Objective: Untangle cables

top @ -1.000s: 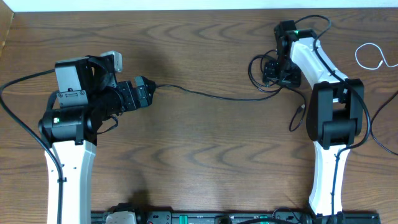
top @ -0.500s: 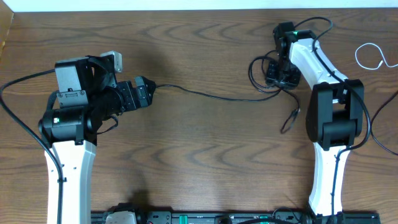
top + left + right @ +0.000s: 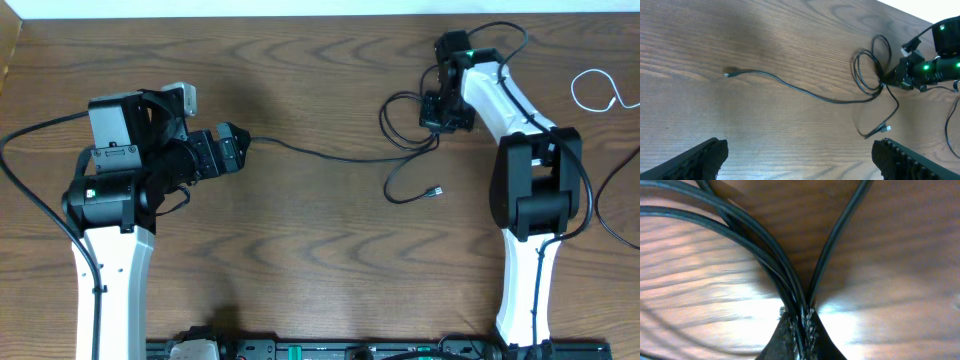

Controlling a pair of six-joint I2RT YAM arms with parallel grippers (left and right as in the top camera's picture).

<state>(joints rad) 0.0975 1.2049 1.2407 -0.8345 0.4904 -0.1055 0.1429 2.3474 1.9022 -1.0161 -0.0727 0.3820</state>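
Note:
My right gripper, its fingers pinching several pieces of cable together, will lift high above the table next. The cable will slip out and stay on the tabletop before the fingers open.
A long black cable (image 3: 330, 152) runs across the table from a plug near my left gripper (image 3: 232, 150) to a small tangle of loops (image 3: 402, 112) at the back right. My right gripper (image 3: 434, 110) is shut on those loops. In the right wrist view several black strands (image 3: 757, 232) converge and are pinched between its fingertips (image 3: 800, 326). A loose plug end (image 3: 434, 190) trails below the loops. The left wrist view shows the cable (image 3: 805, 92) and the loops (image 3: 869, 70) ahead of my left gripper (image 3: 800, 162), which is open and holds nothing. A white cable (image 3: 600, 92) lies at the far right.
Thick black arm wires curve off the left edge (image 3: 25, 180) and hang around the right arm (image 3: 600, 215). The right arm's black elbow (image 3: 535, 190) joint is right of the loose plug end. The table's far edge (image 3: 300, 14) runs along the top.
My right gripper closed on the looped black cable and shifted slightly left. The loops were drawn leftward, and the loose plug end swung from beside the right arm toward the table's middle. The left arm stayed still.

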